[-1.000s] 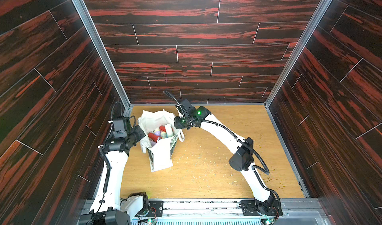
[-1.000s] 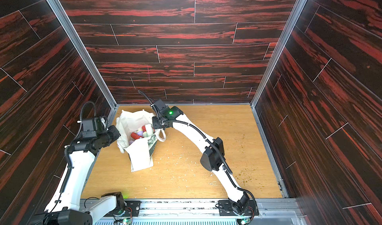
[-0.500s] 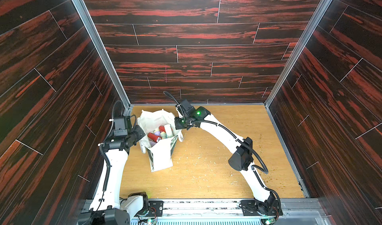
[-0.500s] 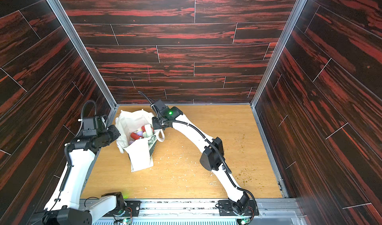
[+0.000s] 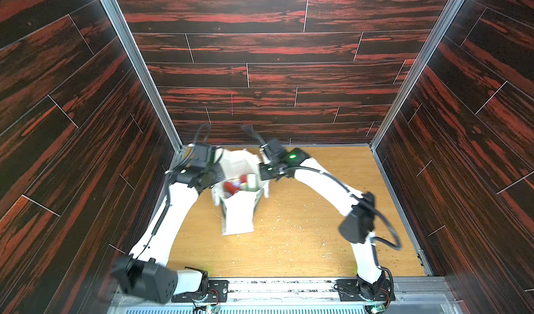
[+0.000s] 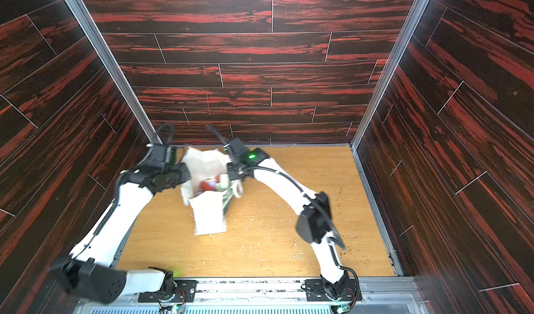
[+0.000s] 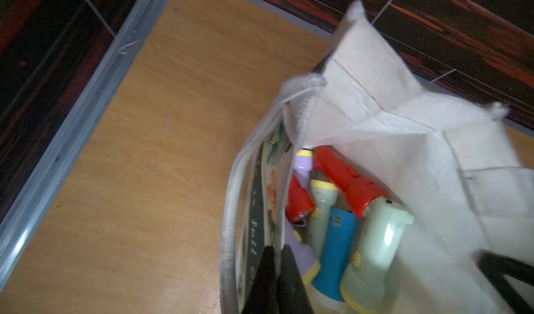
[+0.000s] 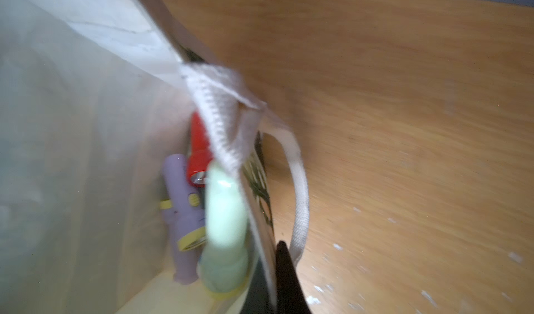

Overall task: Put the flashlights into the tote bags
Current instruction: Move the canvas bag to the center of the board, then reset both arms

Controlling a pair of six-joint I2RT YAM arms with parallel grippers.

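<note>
My left gripper moves the bag's printed side toward the open middle of the floor next and releases it there. That spot lies across the bag from my gripper.
The cream tote bag stands open on the wooden floor near the back left corner. Several flashlights lie inside it: red, blue, mint and lilac. My left gripper is shut on the printed side wall of the tote bag at its rim. My right gripper is shut on the opposite rim, next to a strap handle. Between them the bag's mouth is held wide.
Dark wood-pattern walls with metal corner posts close in the floor on three sides. The bag is close to the back wall. Pale crumbs are scattered over the floor, which stretches to the right and toward the front.
My left arm has swung, its elbow and wrist moving toward the back. The right gripper has closed on the bag's rim. The bag has shifted slightly.
</note>
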